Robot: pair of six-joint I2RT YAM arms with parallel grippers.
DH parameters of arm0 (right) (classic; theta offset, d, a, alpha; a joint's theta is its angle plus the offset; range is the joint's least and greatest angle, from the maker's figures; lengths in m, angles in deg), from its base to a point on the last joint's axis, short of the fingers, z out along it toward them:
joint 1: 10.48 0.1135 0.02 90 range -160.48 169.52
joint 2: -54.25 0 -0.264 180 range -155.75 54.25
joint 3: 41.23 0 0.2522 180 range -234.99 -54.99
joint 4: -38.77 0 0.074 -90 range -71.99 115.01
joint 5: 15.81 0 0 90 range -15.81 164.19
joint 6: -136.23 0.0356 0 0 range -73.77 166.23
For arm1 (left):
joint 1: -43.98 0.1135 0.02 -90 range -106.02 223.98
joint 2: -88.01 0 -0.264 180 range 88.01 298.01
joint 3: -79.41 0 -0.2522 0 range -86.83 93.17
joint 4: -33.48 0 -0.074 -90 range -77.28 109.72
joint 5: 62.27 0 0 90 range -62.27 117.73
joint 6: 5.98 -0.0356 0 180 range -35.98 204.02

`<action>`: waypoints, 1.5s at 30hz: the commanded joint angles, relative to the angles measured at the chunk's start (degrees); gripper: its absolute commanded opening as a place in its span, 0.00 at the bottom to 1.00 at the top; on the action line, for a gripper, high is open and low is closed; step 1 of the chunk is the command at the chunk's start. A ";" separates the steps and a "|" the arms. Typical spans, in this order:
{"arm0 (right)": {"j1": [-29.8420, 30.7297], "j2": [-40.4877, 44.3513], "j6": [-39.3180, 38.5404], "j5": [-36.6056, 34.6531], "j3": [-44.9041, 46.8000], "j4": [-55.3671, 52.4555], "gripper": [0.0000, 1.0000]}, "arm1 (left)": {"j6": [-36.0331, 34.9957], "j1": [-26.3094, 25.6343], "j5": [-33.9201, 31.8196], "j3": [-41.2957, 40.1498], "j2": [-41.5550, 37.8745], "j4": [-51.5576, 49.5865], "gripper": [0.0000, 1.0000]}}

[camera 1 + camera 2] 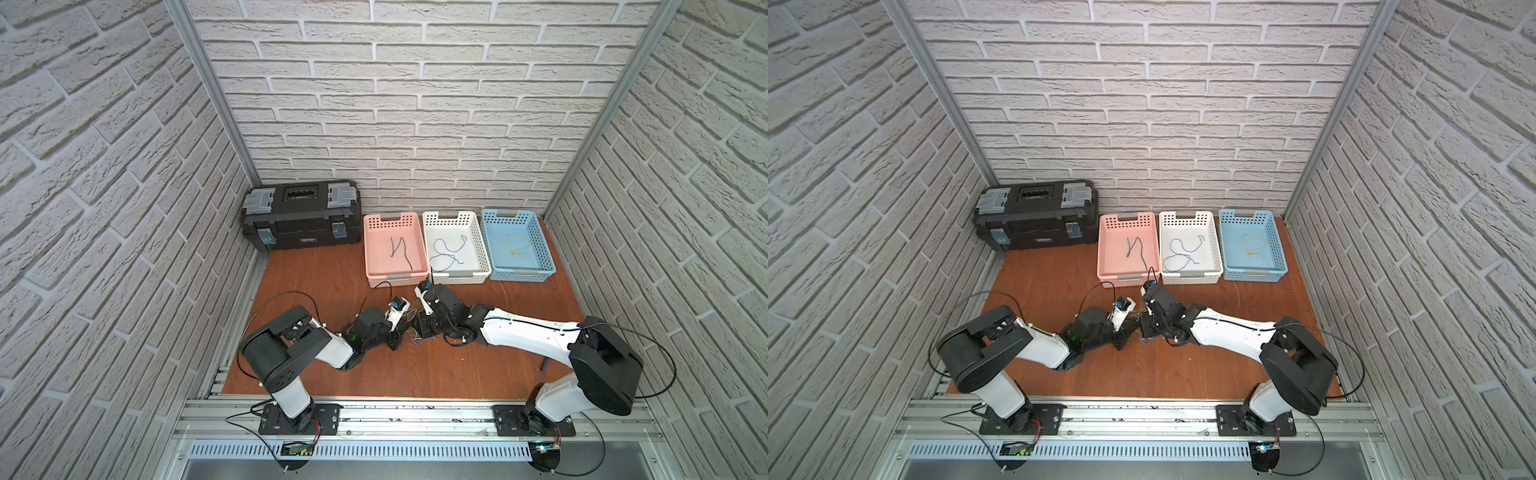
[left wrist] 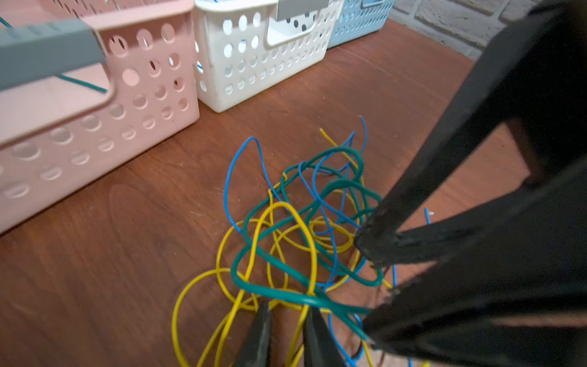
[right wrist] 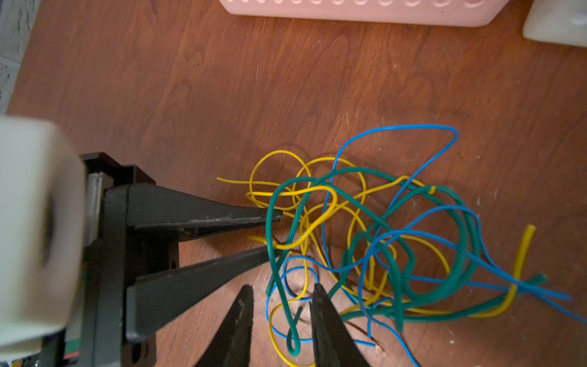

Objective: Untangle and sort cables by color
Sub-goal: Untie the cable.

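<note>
My right gripper will next lower a little and close around the green loop's narrow end, already between its open fingers.
A tangle of yellow, blue and dark green cables lies on the wooden table, mostly hidden under both wrists in both top views. My left gripper is open at the tangle's edge, with a yellow strand running loose between its fingers. My right gripper is open at the opposite edge, its fingers either side of a green loop and blue and yellow strands. The two grippers face each other closely. Sorted cables lie in baskets: dark green, blue, yellow.
Pink, white and blue baskets stand in a row at the back of the table, just beyond the grippers. A black toolbox sits at the back left. Brick walls enclose three sides.
</note>
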 commanded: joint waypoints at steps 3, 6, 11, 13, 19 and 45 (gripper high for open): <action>0.24 -2.33 -2.92 1.14 0.15 0.09 0.31 | 0.54 -0.20 0.92 0.23 1.60 3.52 0.18; 0.23 -3.00 -3.42 0.99 0.32 0.14 0.24 | 0.48 -0.16 0.70 -0.03 1.01 3.30 0.18; 0.23 1.03 -3.12 2.21 1.07 1.87 0.03 | -0.17 -0.15 -0.09 -0.03 0.62 1.87 0.15; 0.28 4.17 -2.53 2.41 0.98 2.61 0.03 | -0.29 -0.11 -0.22 0.12 1.44 2.16 0.15; 0.22 10.49 -1.98 0.87 0.98 6.57 0.03 | 0.40 -0.23 0.14 0.10 3.88 4.45 0.13; -0.29 19.93 26.04 -5.46 6.76 10.64 0.03 | 1.37 -0.33 0.13 -2.70 -11.45 -0.82 0.35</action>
